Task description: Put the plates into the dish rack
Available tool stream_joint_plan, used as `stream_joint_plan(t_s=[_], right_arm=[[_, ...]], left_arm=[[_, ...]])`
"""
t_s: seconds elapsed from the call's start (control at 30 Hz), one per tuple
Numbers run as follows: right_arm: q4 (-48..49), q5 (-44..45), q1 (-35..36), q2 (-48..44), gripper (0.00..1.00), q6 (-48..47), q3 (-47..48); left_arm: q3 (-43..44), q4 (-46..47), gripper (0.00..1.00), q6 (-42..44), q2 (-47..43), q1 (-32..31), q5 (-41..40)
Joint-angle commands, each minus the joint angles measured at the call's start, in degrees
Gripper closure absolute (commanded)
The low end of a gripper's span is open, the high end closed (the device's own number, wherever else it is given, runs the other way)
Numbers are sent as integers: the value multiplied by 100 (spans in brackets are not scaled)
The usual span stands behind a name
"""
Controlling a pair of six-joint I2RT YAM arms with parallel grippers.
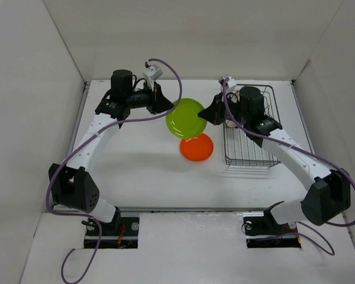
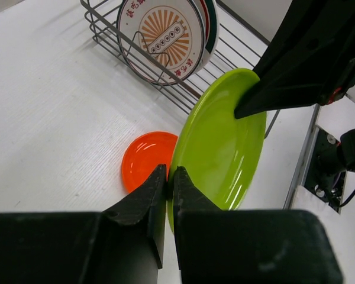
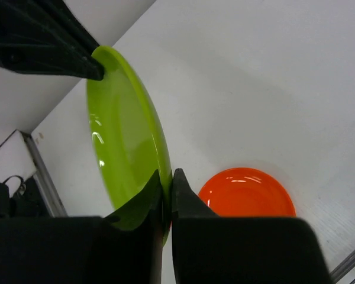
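Observation:
To the right of my right gripper in the top view, empty rack slots adjoin the upright plates, so next I swing over them, lower the lime green plate and release.
The lime green plate hangs tilted above the table between both grippers. My left gripper is shut on its left rim. My right gripper is shut on the opposite rim. The plate shows in the left wrist view and the right wrist view. The orange plate lies flat on the table just below it. The dish rack stands to the right. It holds the small orange-patterned plate upright, with the green-and-red-rimmed plate behind it.
White walls enclose the table on the left, back and right. The right arm reaches over the rack's far half. The table's near edge and the arm bases lie at the bottom.

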Motion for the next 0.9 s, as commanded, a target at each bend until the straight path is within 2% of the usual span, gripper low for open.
stream_joint_plan(t_s=[0.0,0.03,0.07,0.1,0.13,0.17,0.2,0.3,0.43,0.53,0.57,0.67,0.87], right_arm=[[378,-304,-22,56,98,105,344],[378,-304,-83,56,100,105,396],[378,-164,-206,-49,100,157,396],[143,46,-285,-145,100,158,501],[-121,387,-364,-372,100,53,632],[-471,1400,-435,-470,100,-52,808],[-1206,2045,-496,-558,100,-166,1027],[-2116,4240,-741,-621,100,-492,2003],[-2908,5951,-1295,-560,100,-739,2733],[-2840,6628,-1734,-559,100,-1011,2787],[-2578,6692,-1849,-559,100,-1089,2543],[-1841,6692,-2192,-621,100,-1266,2147],[-1390,6149,-2466,-191,100,-1574,1751]], left_arm=[[144,394,100,-111,-246,-27,-40],[144,394,89,-180,-246,-27,-310],[144,394,38,-181,-246,-27,-452],[144,341,4,-181,-246,-27,-601],[144,271,0,-181,-194,-27,-881],[144,218,0,-181,-193,-27,-1023],[214,218,0,-181,-141,-27,-1147],[276,95,0,-181,-1,-27,-1656],[557,-247,0,-6,325,-27,-2026],[628,-310,0,56,509,-27,-2158],[576,-310,0,108,510,-27,-2159],[575,-310,0,162,738,-27,-2229],[575,-433,0,214,1002,-27,-2282]])
